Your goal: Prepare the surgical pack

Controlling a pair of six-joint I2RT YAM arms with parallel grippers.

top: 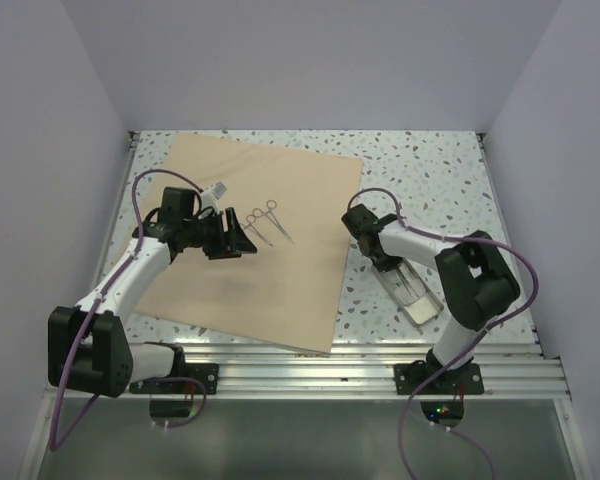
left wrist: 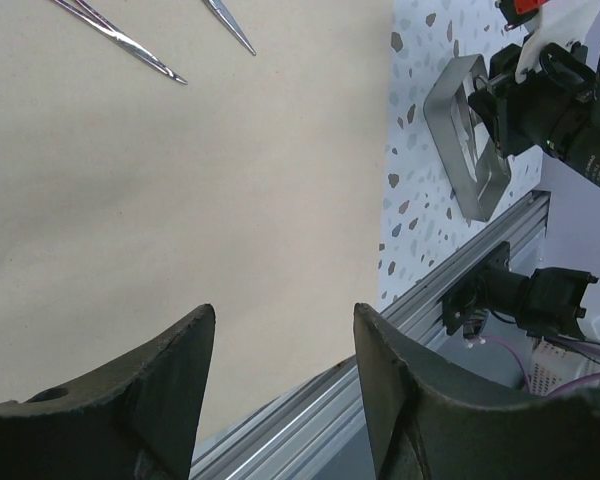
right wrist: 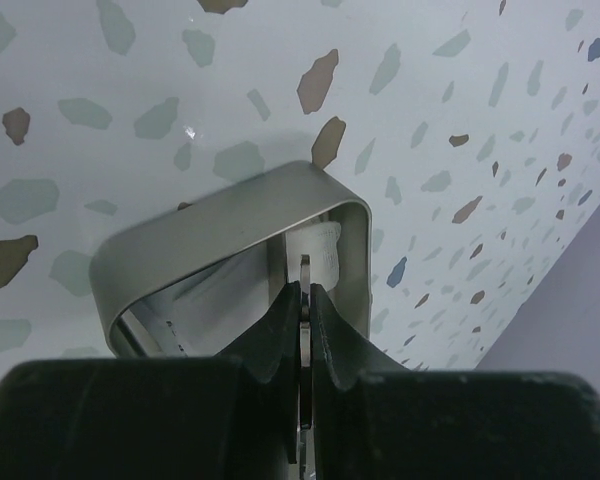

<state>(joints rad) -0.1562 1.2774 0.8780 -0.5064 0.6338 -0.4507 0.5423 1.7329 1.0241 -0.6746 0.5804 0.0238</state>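
The closer instrument's shafts lie slanted on the sheet below, so my left gripper next moves to the right in the top view, turns and lowers onto them.
The surgical pack (top: pixel 260 280) is a wide tan sheet lying flat across the left half of the table, and it fills the left wrist view (left wrist: pixel 180 200). Two metal scissor-like instruments (top: pixel 263 222) lie on it; their tips (left wrist: pixel 130 40) show in the left wrist view. My left gripper (top: pixel 242 240) hovers over the sheet just left of them, open and empty (left wrist: pixel 285 310). My right gripper (top: pixel 390 262) is at the far end of the metal tray (top: pixel 420 300). It is shut (right wrist: pixel 305 290) on a thin metal strip at the tray (right wrist: pixel 210 230); whether wall or instrument I cannot tell.
White paper (right wrist: pixel 325 255) sits inside the tray. An aluminium rail (top: pixel 360 370) runs along the near table edge, under the sheet's front edge. Purple walls close in the table on three sides.
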